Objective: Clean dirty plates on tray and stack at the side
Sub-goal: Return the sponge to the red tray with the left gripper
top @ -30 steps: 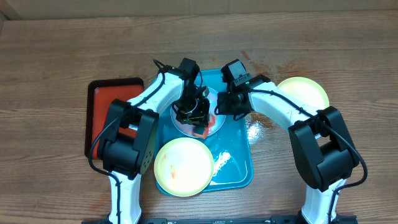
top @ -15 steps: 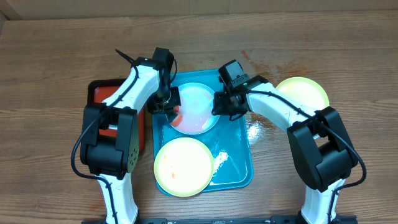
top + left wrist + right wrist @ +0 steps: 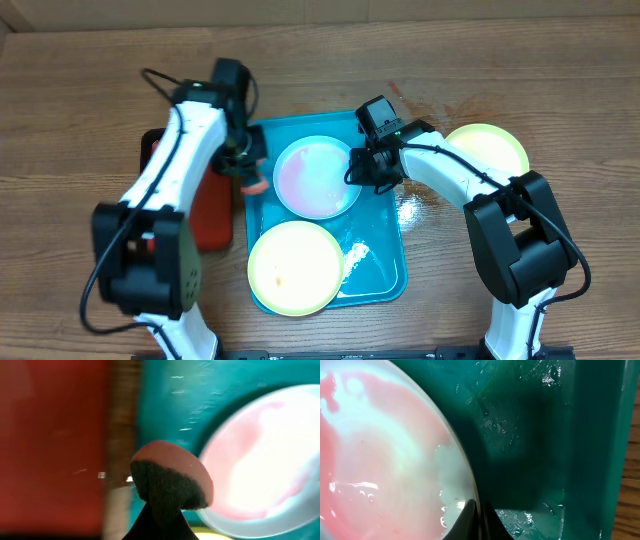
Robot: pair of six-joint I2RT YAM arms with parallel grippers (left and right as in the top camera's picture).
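Note:
The red tray's bottom is bare beside the turquoise tray (image 3: 385, 235), so the robot will move its left gripper to the left in the overhead view, lower it and release the sponge.
A light teal plate (image 3: 317, 177) with a pink smear lies at the back of the turquoise tray (image 3: 385, 235). My right gripper (image 3: 356, 168) is shut on that plate's right rim, and its dark fingertips (image 3: 470, 515) pinch the edge of the teal plate (image 3: 380, 455). My left gripper (image 3: 249, 176) hovers over the tray's left edge, shut on a red-topped dark sponge (image 3: 172, 480). A pale yellow-green plate (image 3: 296, 267) with faint reddish marks sits at the tray's front. Another yellow-green plate (image 3: 487, 148) rests on the table to the right.
A red tray (image 3: 205, 215) with a black rim lies left of the turquoise tray, partly under my left arm. Water glistens on the tray floor (image 3: 356, 256) and on the wooden table (image 3: 415, 205) beside it.
My left gripper has carried the sponge leftward off the teal plate to the tray's left edge. The right gripper has kept its hold on the plate's rim.

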